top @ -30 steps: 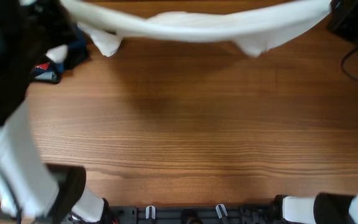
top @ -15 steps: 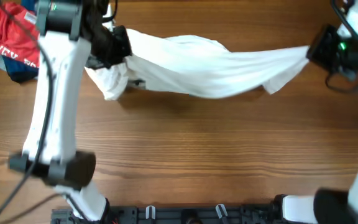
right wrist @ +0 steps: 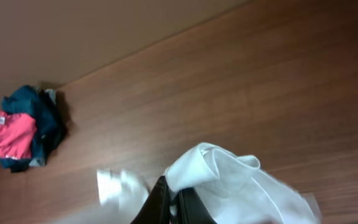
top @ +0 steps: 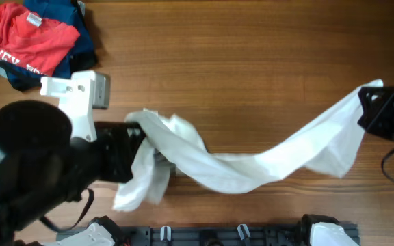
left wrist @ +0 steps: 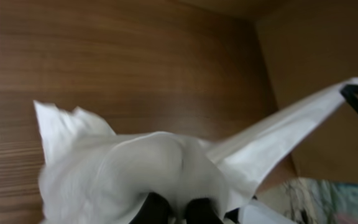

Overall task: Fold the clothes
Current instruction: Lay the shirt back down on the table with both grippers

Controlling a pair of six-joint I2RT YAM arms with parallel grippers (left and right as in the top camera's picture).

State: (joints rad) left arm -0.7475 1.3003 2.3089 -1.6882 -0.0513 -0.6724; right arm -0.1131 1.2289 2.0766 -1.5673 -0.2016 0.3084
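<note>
The shirt's end swings outward with my right gripper next, then goes down onto the bare wood beyond the sagging shirt for release, as that table part is clear for spreading.
The white shirt (top: 252,167) hangs stretched between my two grippers, sagging in the middle over the wooden table (top: 252,61). My left gripper (top: 134,133) is shut on its bunched left end, and a loose flap (top: 139,188) dangles below it. Out at the right edge, my right gripper (top: 369,102) is shut on the other end. The left wrist view shows the dark fingertips (left wrist: 156,208) buried in the white shirt (left wrist: 135,168). In the right wrist view the gripper (right wrist: 174,202) pinches a fold of the shirt (right wrist: 229,180).
A red printed T-shirt (top: 26,37) lies on navy garments (top: 81,24) at the far left corner, and both also show in the right wrist view as the red T-shirt (right wrist: 2,134) and navy garments (right wrist: 39,118). A black cable (top: 388,160) loops at the right edge.
Both arms have carried the shirt from the far side of the table toward the near edge. It has gone from stretched nearly straight to sagging, and the left arm now fills the lower left.
</note>
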